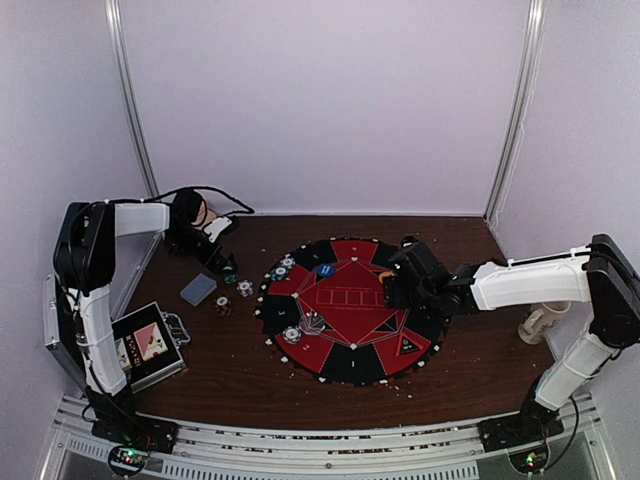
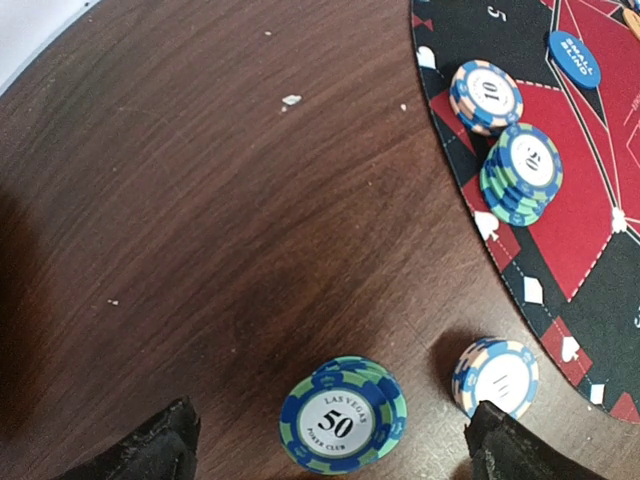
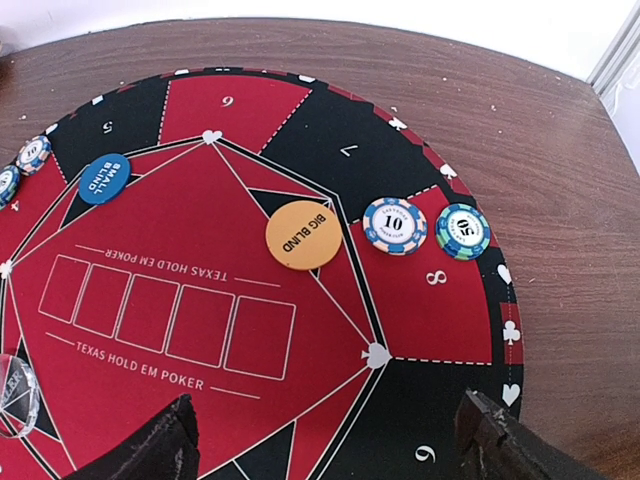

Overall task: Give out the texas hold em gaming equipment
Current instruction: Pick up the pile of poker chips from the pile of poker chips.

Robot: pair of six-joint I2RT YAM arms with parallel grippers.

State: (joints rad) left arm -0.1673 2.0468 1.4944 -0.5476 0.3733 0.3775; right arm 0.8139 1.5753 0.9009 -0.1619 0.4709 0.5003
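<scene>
My left gripper lowers onto the top of the blue-green stack (image 1: pixel 231 279) (image 2: pixel 338 423) next and closes, since the stack lies below it, already between its open fingers.
My left gripper (image 2: pixel 330 450) is open, low over the wooden table just left of the round red and black poker mat (image 1: pixel 350 352). A blue-green stack of 50 chips (image 2: pixel 343 413) lies between its fingers, untouched. A blue-white stack of 10 chips (image 2: pixel 497 375) sits beside the right finger (image 2: pixel 500 440). On the mat's left edge stand two more chip stacks (image 2: pixel 487 96) (image 2: pixel 522 172) and the blue small blind button (image 2: pixel 574 58). My right gripper (image 3: pixel 325 440) hangs open and empty over the mat. Ahead of it lie the orange big blind button (image 3: pixel 297 235), a 10 chip (image 3: pixel 394 225) and a 50 chip (image 3: pixel 462 230). The grey-blue card deck (image 1: pixel 198 289) lies on the table.
An open metal case (image 1: pixel 150 345) sits at the near left edge. A beige mug (image 1: pixel 540 322) stands at the right, under my right arm. A clear round disc (image 3: pixel 10 390) rests on the mat. White walls close in the back and both sides.
</scene>
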